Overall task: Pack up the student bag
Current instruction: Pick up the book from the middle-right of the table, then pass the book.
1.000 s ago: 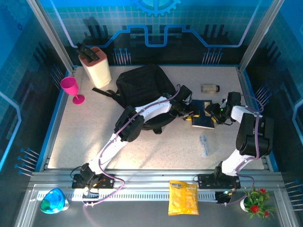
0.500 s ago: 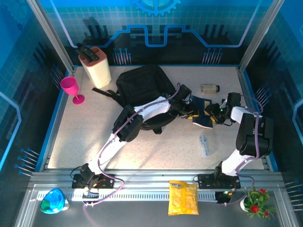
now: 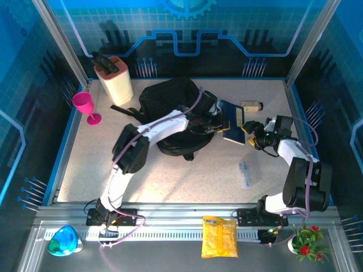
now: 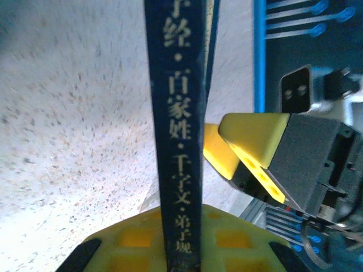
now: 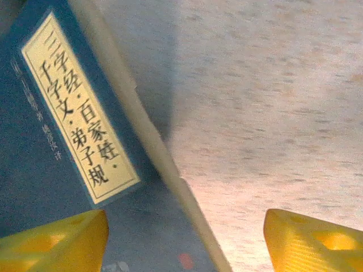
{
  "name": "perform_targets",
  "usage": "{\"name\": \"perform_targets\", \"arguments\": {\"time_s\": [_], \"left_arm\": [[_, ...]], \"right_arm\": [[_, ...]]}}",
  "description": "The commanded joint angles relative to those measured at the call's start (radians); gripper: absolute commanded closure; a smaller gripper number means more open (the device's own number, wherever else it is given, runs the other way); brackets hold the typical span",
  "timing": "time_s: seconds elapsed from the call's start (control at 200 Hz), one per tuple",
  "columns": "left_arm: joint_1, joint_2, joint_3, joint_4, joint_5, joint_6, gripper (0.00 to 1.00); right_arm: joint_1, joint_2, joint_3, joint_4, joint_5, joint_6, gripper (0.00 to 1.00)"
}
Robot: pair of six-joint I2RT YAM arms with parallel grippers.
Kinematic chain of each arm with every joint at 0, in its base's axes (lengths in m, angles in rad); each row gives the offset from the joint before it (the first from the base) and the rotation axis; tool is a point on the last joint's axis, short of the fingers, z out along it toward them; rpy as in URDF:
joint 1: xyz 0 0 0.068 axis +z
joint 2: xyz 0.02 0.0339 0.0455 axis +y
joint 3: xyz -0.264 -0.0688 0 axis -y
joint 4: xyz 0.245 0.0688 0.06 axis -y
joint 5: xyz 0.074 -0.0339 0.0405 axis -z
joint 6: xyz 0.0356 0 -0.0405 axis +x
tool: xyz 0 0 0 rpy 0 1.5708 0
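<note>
My left gripper should next swing the book, which is still outside, over the black backpack and let go of the book's spine. The backpack is beside my left gripper, toward the knife block.
The student bag is a black backpack lying at the back middle of the table. My left gripper is shut on a dark blue book and holds it tilted just right of the bag. In the left wrist view the book's spine with pale characters runs up from between my yellow jaws. My right gripper stands open beside the book's right end. The right wrist view has the book's cover and cream label under the gap of the right gripper; its fingers stand wide apart.
A beige knife block and a pink goblet stand at the back left. A small bottle lies behind the book. A clear plastic item lies front right. A yellow packet rests on the front rail.
The left gripper closed on the book and carried it up and back toward the bag. The right gripper opened wider and drew off the book.
</note>
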Motion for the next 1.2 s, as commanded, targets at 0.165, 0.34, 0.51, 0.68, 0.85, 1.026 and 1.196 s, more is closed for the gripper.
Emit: {"name": "perform_targets", "arguments": {"time_s": [0.165, 0.34, 0.51, 0.68, 0.85, 1.026, 1.196], "left_arm": [[0.152, -0.332, -0.386, 0.326, -0.158, -0.081, 0.95], [0.216, -0.452, -0.609, 0.529, -0.263, -0.201, 0.95], [0.225, -0.511, -0.730, 0.665, -0.298, -0.301, 0.95], [0.225, -0.530, -0.790, 0.746, -0.306, -0.391, 0.95], [0.225, -0.522, -0.804, 0.786, -0.288, -0.446, 0.95], [0.225, -0.506, -0.791, 0.809, -0.261, -0.500, 0.94], [0.230, -0.497, -0.777, 0.811, -0.247, -0.523, 0.93]], "right_arm": [[0.102, -0.107, -0.074, 0.376, -0.092, 0.321, 0.15], [0.285, -0.052, -0.064, 0.507, -0.005, 0.458, 0.14], [0.445, 0.057, -0.043, 0.666, 0.084, 0.625, 0.14], [0.556, 0.109, 0.010, 0.666, 0.201, 0.661, 0.15], [0.607, 0.175, 0.074, 0.693, 0.207, 0.686, 0.17], [0.628, 0.273, 0.124, 0.802, 0.206, 0.755, 0.24], [0.623, 0.332, 0.173, 0.837, 0.197, 0.772, 0.40]]}}
